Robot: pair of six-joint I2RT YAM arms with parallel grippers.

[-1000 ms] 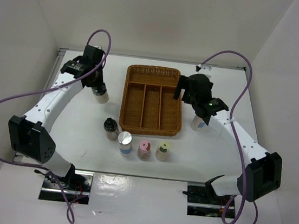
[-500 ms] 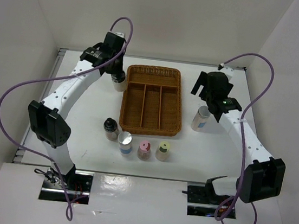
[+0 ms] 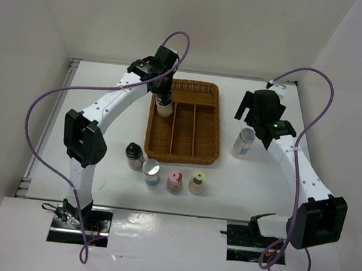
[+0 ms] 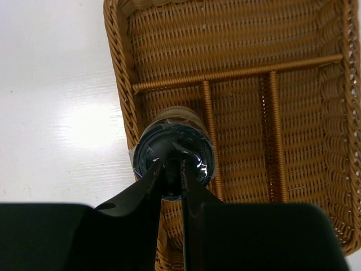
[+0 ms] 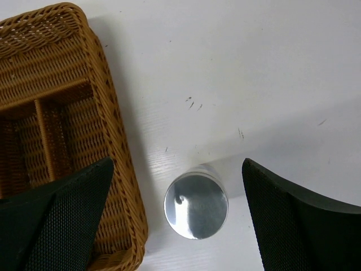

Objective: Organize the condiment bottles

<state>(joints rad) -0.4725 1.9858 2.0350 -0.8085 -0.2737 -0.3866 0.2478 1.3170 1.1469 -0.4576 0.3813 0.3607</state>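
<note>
I will first lower the bottle with my left gripper between the tray (image 3: pixel 181 157) side and the divider, and then let go of the bottle's cap. That is to get the bottle into the far end of the tray section.
My left gripper (image 3: pixel 164 99) is shut on the black cap of a condiment bottle (image 3: pixel 164 110) and holds it upright over the left compartment of the wicker tray (image 3: pixel 181 157). In the left wrist view the fingers (image 4: pixel 148 186) pinch the cap (image 4: pixel 194 148) close to the tray's left wall (image 4: pixel 121 84). My right gripper (image 3: pixel 254 121) is open above a silver-capped bottle (image 3: pixel 243 143) that stands on the table right of the tray. That bottle (image 5: pixel 196 205) lies between the spread fingers (image 5: pixel 62 220), untouched. Black-capped (image 3: pixel 133 153), silver-capped (image 3: pixel 151 170), pink-capped (image 3: pixel 174 179) and yellow-green-capped (image 3: pixel 197 180) bottles stand in front of the tray.
The tray has one cross compartment at the back and three long ones, all without bottles standing in them. Its right wall (image 5: pixel 118 169) is close to the silver-capped bottle. White walls enclose the table on three sides. Purple cables loop over both arms.
My left arm has carried the black-capped bottle rightward from the left of the table to over the tray. My right gripper has moved rightward to over the silver-capped bottle, which stays standing.
</note>
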